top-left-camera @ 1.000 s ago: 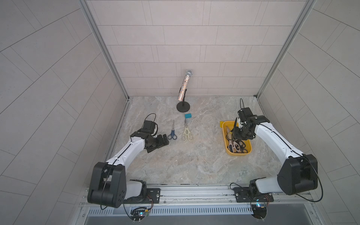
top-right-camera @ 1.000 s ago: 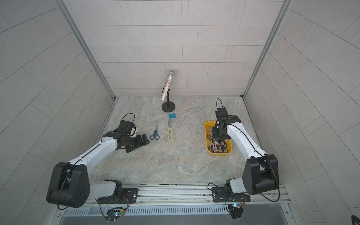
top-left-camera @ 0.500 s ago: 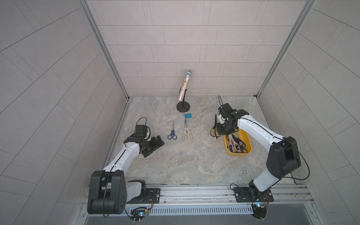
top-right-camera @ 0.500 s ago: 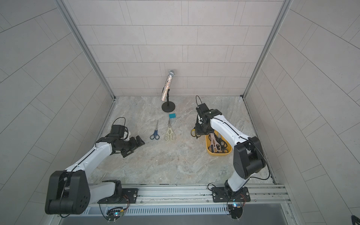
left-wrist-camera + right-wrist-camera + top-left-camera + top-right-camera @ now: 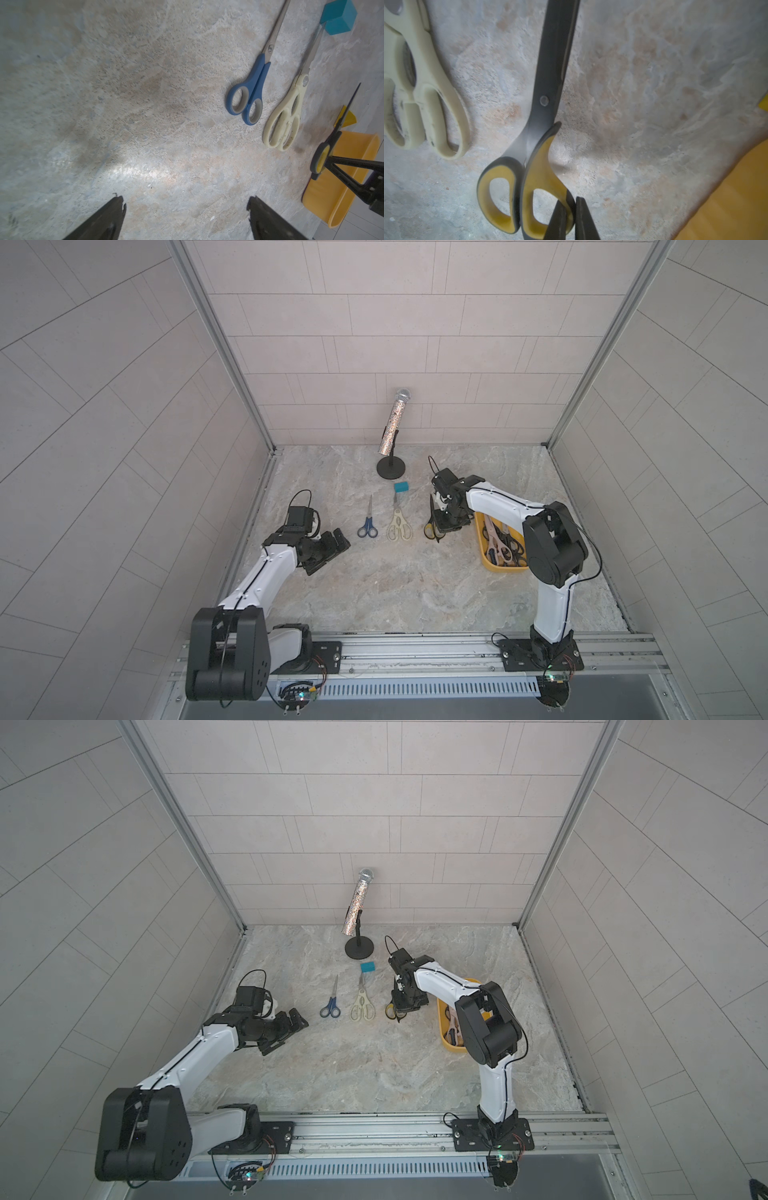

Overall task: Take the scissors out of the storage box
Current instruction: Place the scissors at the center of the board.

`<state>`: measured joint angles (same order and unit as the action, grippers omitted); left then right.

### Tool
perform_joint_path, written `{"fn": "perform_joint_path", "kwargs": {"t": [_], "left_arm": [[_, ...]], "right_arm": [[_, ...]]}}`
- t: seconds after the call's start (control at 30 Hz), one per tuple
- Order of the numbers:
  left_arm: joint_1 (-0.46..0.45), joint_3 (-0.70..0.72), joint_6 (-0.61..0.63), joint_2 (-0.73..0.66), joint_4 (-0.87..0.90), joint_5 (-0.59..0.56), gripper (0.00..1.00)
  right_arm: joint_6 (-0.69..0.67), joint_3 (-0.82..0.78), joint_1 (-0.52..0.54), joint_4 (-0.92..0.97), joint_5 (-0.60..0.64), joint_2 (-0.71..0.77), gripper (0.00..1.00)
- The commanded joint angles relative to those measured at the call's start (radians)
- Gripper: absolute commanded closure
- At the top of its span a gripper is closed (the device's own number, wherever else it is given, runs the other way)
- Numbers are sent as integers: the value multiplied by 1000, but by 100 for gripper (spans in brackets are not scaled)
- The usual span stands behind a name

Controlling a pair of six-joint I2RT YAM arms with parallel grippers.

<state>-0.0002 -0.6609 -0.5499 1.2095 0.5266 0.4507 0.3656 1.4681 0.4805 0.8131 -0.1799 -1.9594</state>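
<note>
My right gripper is above the bare tabletop beside the cream handles, so next it should move slightly down toward the cream-handled scissors (image 5: pixel 399 526) and release the black-yellow pair.
My right gripper (image 5: pixel 571 202) is shut on the rim of one handle loop of the black-yellow scissors (image 5: pixel 539 145). It holds them just right of the cream pair, handles low near the table and blades angled up (image 5: pixel 433 526) (image 5: pixel 321 160). Blue-handled scissors (image 5: pixel 367 526) and cream-handled scissors (image 5: pixel 399 526) lie side by side on the table, blades pointing to the back wall. The yellow storage box (image 5: pixel 505 568) stands to the right with several scissors (image 5: pixel 503 547) in it, partly hidden by the right arm. My left gripper (image 5: pixel 332 553) hovers open and empty, left of the blue pair (image 5: pixel 249 93).
A glittery microphone on a black round stand (image 5: pixel 392 435) stands at the back centre. A small teal block (image 5: pixel 401 487) sits at the cream scissors' blade tip. A small yellow block (image 5: pixel 347 120) lies at the storage box's back left corner. Tiled walls close in three sides.
My right gripper lifted the black-yellow scissors out of the storage box, carried them left and lowered them beside the cream pair. The left arm drew back to the left.
</note>
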Motion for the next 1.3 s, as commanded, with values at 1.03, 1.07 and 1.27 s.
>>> {"fn": "perform_joint_path", "kwargs": {"t": [1.03, 1.07, 1.27], "left_arm": [[5, -11, 14, -20, 25, 6, 0], [4, -16, 19, -21, 30, 6, 0], [-41, -49, 25, -12, 39, 2, 0]], "right_arm": [[55, 70, 19, 44, 102, 89, 64], [55, 63, 13, 59, 107, 113, 64], [61, -22, -55, 165, 169, 248, 64]]}}
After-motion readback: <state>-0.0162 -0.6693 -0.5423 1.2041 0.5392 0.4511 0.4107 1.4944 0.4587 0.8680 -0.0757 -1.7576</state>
